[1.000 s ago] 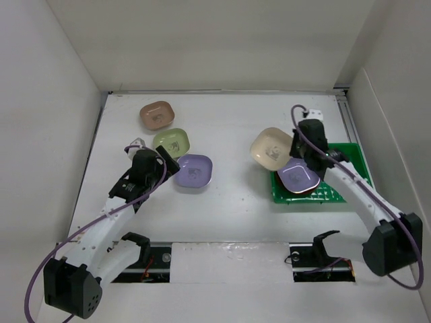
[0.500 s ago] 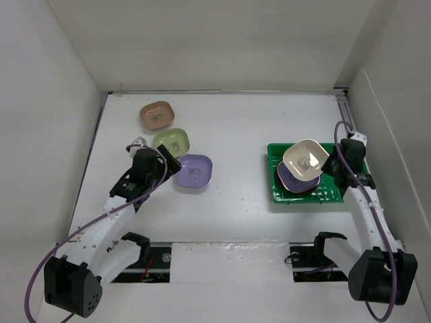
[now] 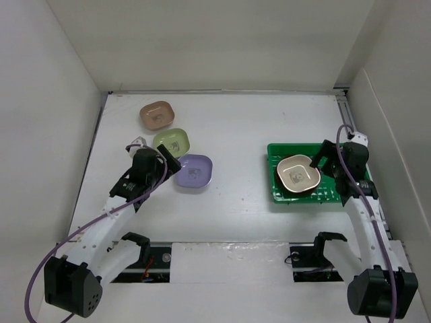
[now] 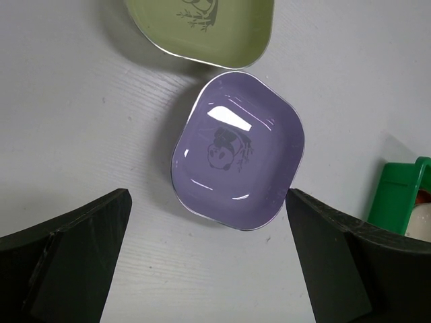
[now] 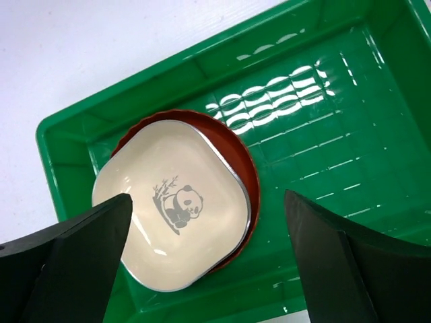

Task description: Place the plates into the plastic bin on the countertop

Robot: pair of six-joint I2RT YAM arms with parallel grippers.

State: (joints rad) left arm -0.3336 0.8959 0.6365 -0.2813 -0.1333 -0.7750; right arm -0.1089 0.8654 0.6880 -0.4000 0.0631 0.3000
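The right gripper swings across the countertop to the lavender plate, the one closest to the bin, and down onto its bin-side rim (image 3: pixel 211 171) next.
The green plastic bin (image 3: pixel 330 192) (image 5: pixel 323 168) sits on the white countertop (image 3: pixel 236 134) at the right. Inside it a cream panda plate (image 3: pixel 299 174) (image 5: pixel 175 215) lies on top of a round red plate (image 5: pixel 250 185). My right gripper (image 3: pixel 324 159) (image 5: pixel 209 269) hovers open just above that stack, holding nothing. On the left lie three plates: tan-pink (image 3: pixel 157 115), light green (image 3: pixel 172 140) (image 4: pixel 202 30) and lavender (image 3: pixel 194 171) (image 4: pixel 236 158). My left gripper (image 3: pixel 172 163) (image 4: pixel 209 269) stands open above the countertop, beside the lavender plate's near edge, empty.
White walls close in the countertop on the left, back and right. A strip of the bin (image 4: pixel 397 198) shows at the right edge of the left wrist view. The arm bases and a slotted rail (image 3: pixel 229 256) run along the near edge.
My right gripper carried the cream plate over the bin, then opened and let it go onto the stack. The lavender plate in the bin is now covered. The left arm stayed still.
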